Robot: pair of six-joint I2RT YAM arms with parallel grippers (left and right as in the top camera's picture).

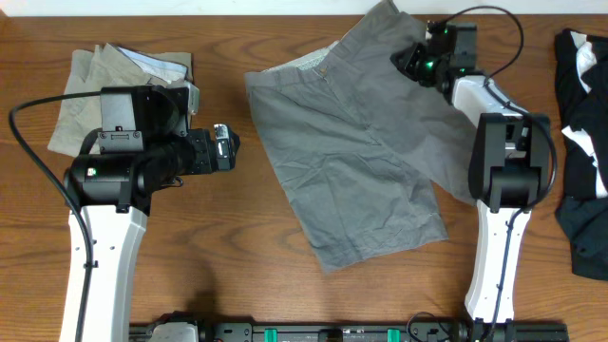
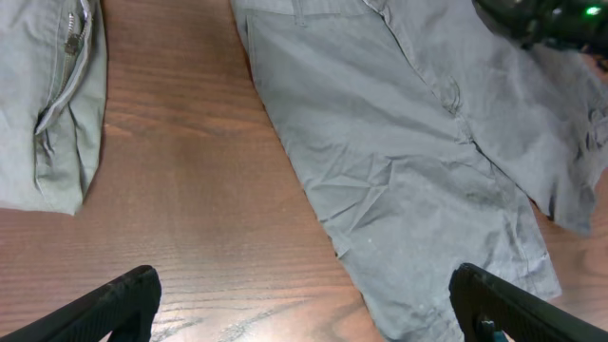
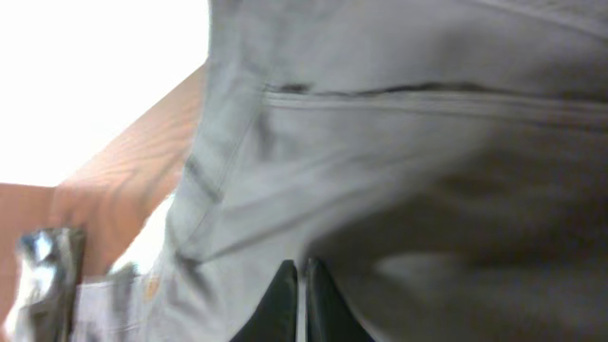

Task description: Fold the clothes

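My right gripper should next pull back and across toward the bare wood by the black-and-white garment and release the cloth, as the shorts' legs lie close together.
The clothes, grey shorts (image 1: 351,161), lie spread in the middle of the table, with one part drawn up toward the far edge. My right gripper (image 1: 410,62) sits at that raised part. In the right wrist view its jaws (image 3: 301,285) are pressed together on a thin fold of the grey cloth (image 3: 427,171), which fills the frame. My left gripper (image 1: 228,150) hovers left of the shorts, wide open (image 2: 304,304), with bare wood and the hem of the shorts (image 2: 408,161) between its fingers.
Folded beige shorts (image 1: 104,81) lie at the far left, behind my left arm, also seen in the left wrist view (image 2: 47,95). A black-and-white garment (image 1: 584,142) lies at the right edge. The right arm's base (image 1: 421,332) stands beside the shorts.
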